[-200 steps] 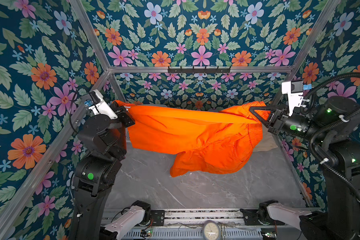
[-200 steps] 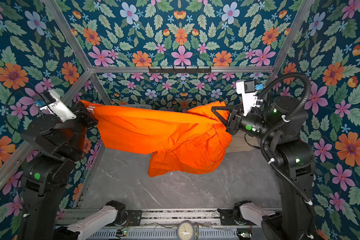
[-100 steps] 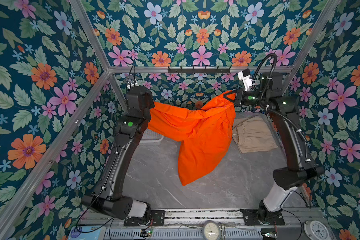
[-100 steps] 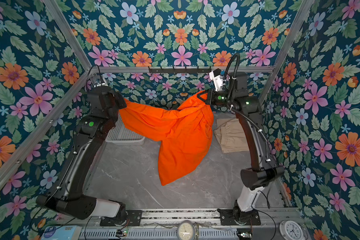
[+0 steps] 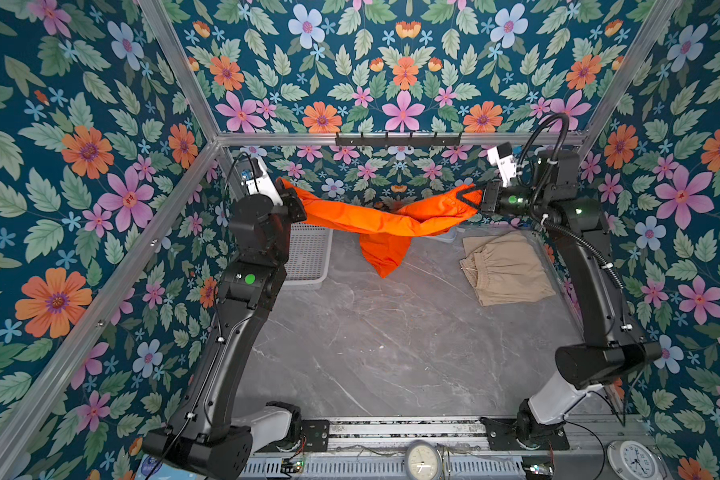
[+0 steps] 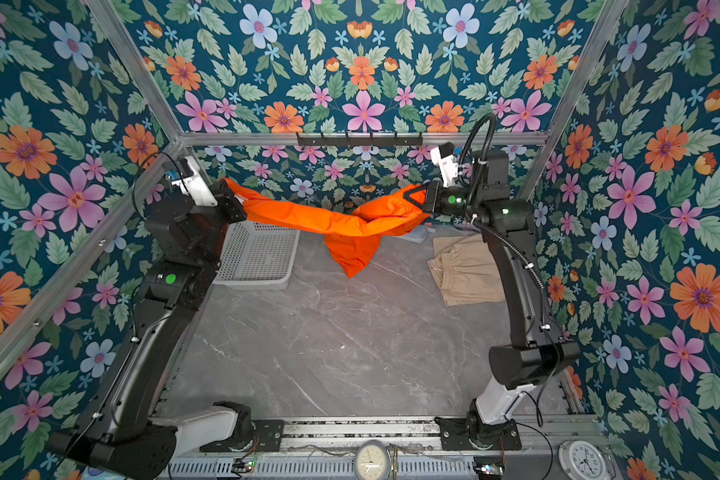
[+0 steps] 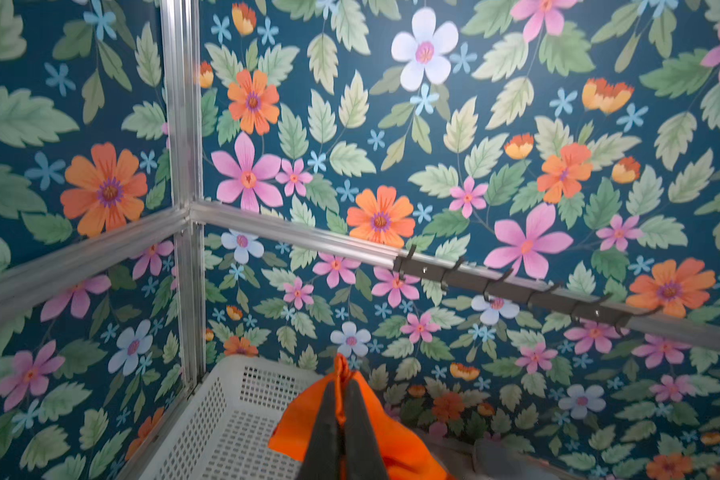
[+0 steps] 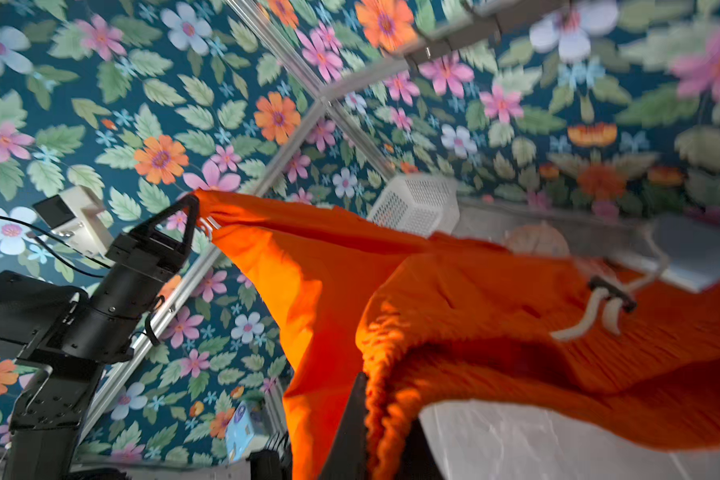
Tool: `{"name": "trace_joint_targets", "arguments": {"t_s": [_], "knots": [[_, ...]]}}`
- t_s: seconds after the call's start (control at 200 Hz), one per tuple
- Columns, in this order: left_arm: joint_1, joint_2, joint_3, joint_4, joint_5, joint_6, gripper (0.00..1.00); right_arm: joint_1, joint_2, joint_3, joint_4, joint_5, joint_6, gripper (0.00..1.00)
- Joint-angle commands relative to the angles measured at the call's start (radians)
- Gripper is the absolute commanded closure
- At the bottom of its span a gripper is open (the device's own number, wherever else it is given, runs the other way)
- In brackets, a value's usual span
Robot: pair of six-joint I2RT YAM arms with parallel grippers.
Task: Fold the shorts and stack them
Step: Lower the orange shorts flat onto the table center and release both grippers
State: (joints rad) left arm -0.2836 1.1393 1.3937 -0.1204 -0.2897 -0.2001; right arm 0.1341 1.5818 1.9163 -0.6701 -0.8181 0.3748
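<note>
I should next move my right gripper back past the beige shorts (image 5: 506,274) and down to the near part of the table, then let go of the orange shorts' gathered waistband, because that part of the table is bare.
The orange shorts (image 5: 383,220) (image 6: 333,220) hang sagging in the air across the back of the table, with a short fold drooping from the middle. My left gripper (image 5: 298,199) (image 6: 238,203) (image 7: 341,386) is shut on a pinch of their cloth (image 7: 400,440). My right gripper (image 5: 472,198) (image 6: 414,195) (image 8: 385,419) is shut on the gathered waistband, whose white drawstring (image 8: 599,307) dangles. The beige shorts (image 5: 506,274) (image 6: 464,270) lie folded on the table at the right, under the right arm.
A white perforated basket (image 5: 308,257) (image 6: 254,257) (image 7: 233,415) stands at the back left, below the left gripper. A dark hook rail (image 5: 398,139) runs along the back wall. Two clocks (image 5: 422,459) (image 5: 632,459) sit by the front rail. Flowered walls close three sides.
Both arms have dropped from near the camera to the back of the table with the orange shorts. Over the last half second the grippers have kept hold of the cloth, which sags between them.
</note>
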Motion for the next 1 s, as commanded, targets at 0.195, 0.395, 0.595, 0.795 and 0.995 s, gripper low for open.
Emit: {"name": "trace_joint_targets", "arguments": {"t_s": [0.195,0.395,0.595,0.795,0.995], "knots": [[0.0,-0.171,-0.556,-0.072,0.092,-0.286,1.0,-0.001,-0.187,-0.684,0.181,0.033,0.021,1.0],[0.0,-0.244,-0.788,-0.123,0.141,-0.478,1.0,0.0,-0.263,-0.998,0.175,0.103,0.081,1.0],[-0.001,-0.213,-0.844,-0.264,0.231,-0.628,1.0,0.0,-0.334,-1.153,0.043,0.227,0.184,1.0],[-0.029,-0.21,-0.86,-0.451,0.288,-0.723,0.91,0.001,-0.457,-1.245,-0.117,0.343,0.252,0.99],[-0.033,-0.299,-0.827,-0.528,0.317,-0.752,0.45,0.0,-0.593,-1.131,-0.33,0.458,0.24,0.48]]}}
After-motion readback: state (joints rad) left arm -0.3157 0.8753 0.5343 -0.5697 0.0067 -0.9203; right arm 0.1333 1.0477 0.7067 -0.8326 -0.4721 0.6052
